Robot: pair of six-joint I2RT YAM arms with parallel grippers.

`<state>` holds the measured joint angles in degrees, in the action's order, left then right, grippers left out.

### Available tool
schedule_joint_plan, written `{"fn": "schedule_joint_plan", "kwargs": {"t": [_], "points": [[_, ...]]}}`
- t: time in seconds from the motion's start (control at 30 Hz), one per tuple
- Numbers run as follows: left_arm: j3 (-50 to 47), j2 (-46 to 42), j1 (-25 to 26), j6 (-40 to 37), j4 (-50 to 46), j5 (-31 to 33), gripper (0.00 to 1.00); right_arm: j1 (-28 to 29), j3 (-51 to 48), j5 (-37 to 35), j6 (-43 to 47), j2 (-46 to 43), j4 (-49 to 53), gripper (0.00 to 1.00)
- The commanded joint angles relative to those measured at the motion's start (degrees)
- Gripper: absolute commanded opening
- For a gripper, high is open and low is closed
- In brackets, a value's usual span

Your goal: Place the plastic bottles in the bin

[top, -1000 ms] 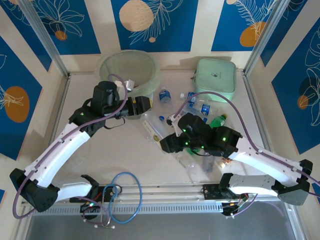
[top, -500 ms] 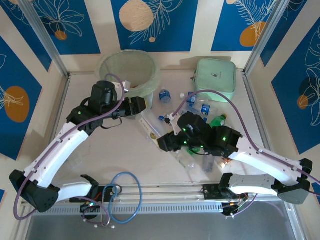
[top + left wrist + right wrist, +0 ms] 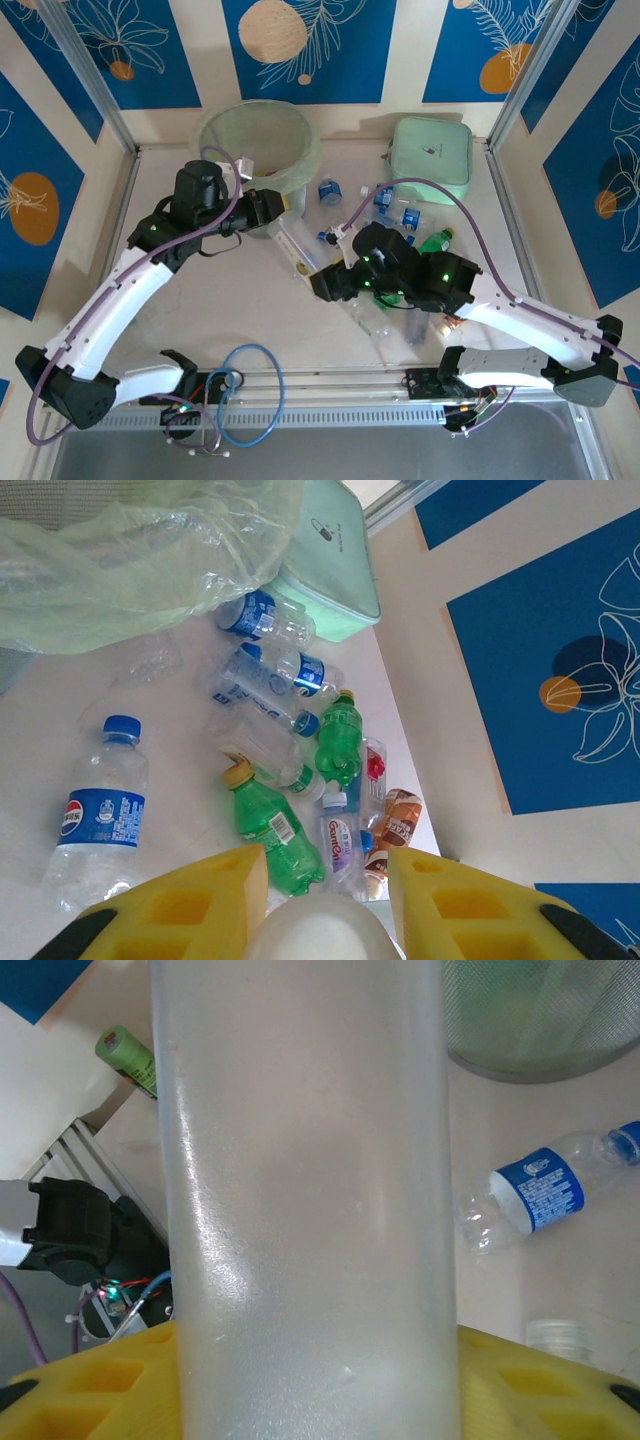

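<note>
I need to raise my left gripper next and swing it outward, to bring the frosted clear bottle [image 3: 298, 250] over the bin's opening [image 3: 257, 140] and release it. The bottle is still outside the bin's rim.
The pale green bin [image 3: 255, 140] stands at the back left, and its bag liner [image 3: 150, 550] hangs into the left wrist view. A long frosted clear bottle [image 3: 298, 250] spans the gap between both grippers. My right gripper [image 3: 322, 285] is shut on its body [image 3: 300, 1160], yellow fingers [image 3: 545, 1385] on either side. My left gripper [image 3: 275, 208] sits beside the bin; a whitish rounded end [image 3: 315, 930] touches both its pads [image 3: 225, 890]. Loose bottles lie to the right: blue-labelled ones [image 3: 330, 190] [image 3: 100, 815] [image 3: 535, 1190] and green ones [image 3: 435, 240] [image 3: 270, 825].
The mint green square case [image 3: 432, 158] lies at the back right, behind the bottle pile. An orange-brown packet [image 3: 400, 820] lies among the bottles. A blue cable loop [image 3: 250, 390] rests by the arm bases. Metal frame posts border the table.
Both grippers have shifted left together, and the frosted bottle has moved with them. The left gripper has drawn back along the bin's front.
</note>
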<state>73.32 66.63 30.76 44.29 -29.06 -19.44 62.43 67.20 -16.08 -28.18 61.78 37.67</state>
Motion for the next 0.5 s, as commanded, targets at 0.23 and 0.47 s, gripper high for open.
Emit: {"fn": "schedule_joint_plan", "kwargs": {"t": [0.23, 0.47], "points": [[9.4, 2.5, -7.1, 5.6, 7.2, 0.2, 0.00, -0.2, -2.1, -12.3, -3.2, -9.9, 0.3, 0.79], [17.0, 7.8, -14.2, 4.8, 12.5, 10.4, 0.00, -0.5, -4.7, -14.5, -7.1, -13.8, 3.5, 0.79]]}}
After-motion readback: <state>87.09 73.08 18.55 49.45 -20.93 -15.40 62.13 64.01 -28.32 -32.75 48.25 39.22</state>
